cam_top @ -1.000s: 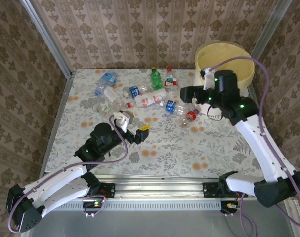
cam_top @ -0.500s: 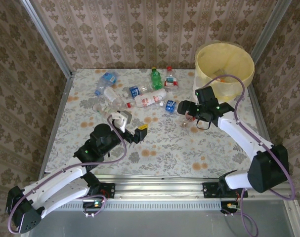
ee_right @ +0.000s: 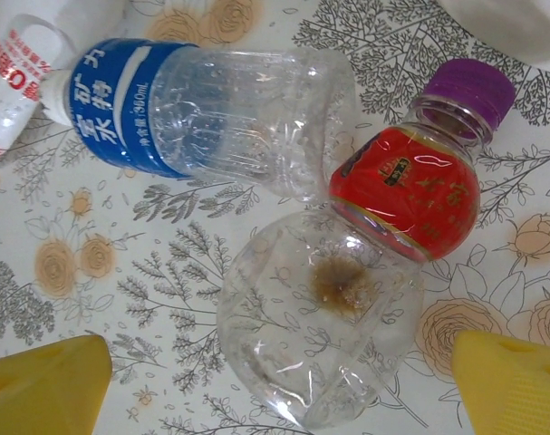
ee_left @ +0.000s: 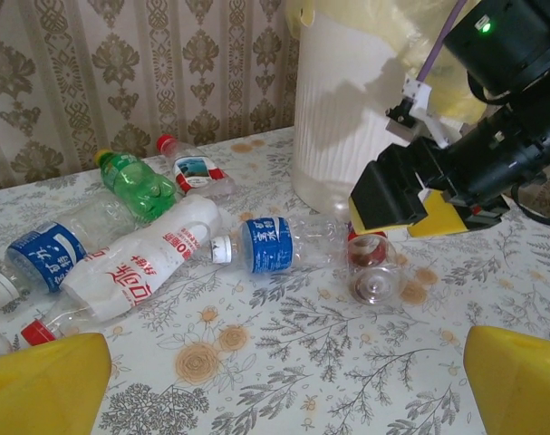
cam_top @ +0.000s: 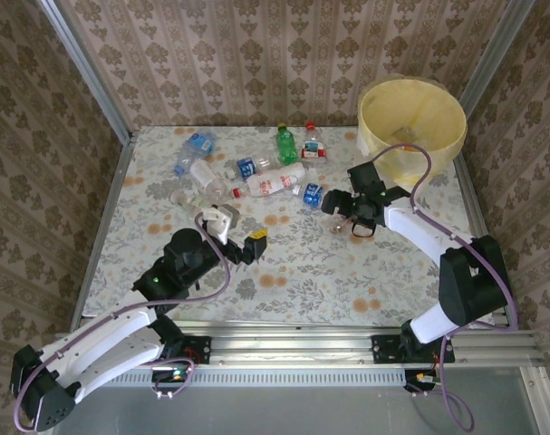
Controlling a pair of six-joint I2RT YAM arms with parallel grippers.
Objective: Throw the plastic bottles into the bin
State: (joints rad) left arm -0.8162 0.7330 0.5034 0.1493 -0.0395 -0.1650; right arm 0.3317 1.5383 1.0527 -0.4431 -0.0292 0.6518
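Observation:
Next, my right gripper lowers toward the table and closes around the clear rounded body of the red-labelled bottle (cam_top: 339,225) (ee_right: 318,319), because the bottle's body lies between its spread fingers.
Several plastic bottles lie in a loose cluster at the back of the table, among them a green one (cam_top: 286,145) and a white one with red print (cam_top: 270,184). A clear bottle with a red label and purple cap (ee_right: 347,299) lies on the table between the spread yellow fingers (ee_right: 515,385) of my open right gripper (cam_top: 342,210), next to a blue-labelled bottle (ee_right: 211,109). My left gripper (cam_top: 241,230) is open over bare table, short of the cluster, with nothing between its fingers (ee_left: 43,376). The bin (cam_top: 412,118), white with a yellow liner, stands at the back right.
Patterned walls with metal posts close the table in on three sides. More bottles lie toward the back left (cam_top: 195,145). In the left wrist view the right gripper (ee_left: 429,195) hangs just in front of the bin's wall (ee_left: 338,118). The flowered tabletop (cam_top: 302,272) lies between the arms.
My right arm has swung away from the bin, down and left, and now sits low over the red-labelled bottle. The left arm has barely moved.

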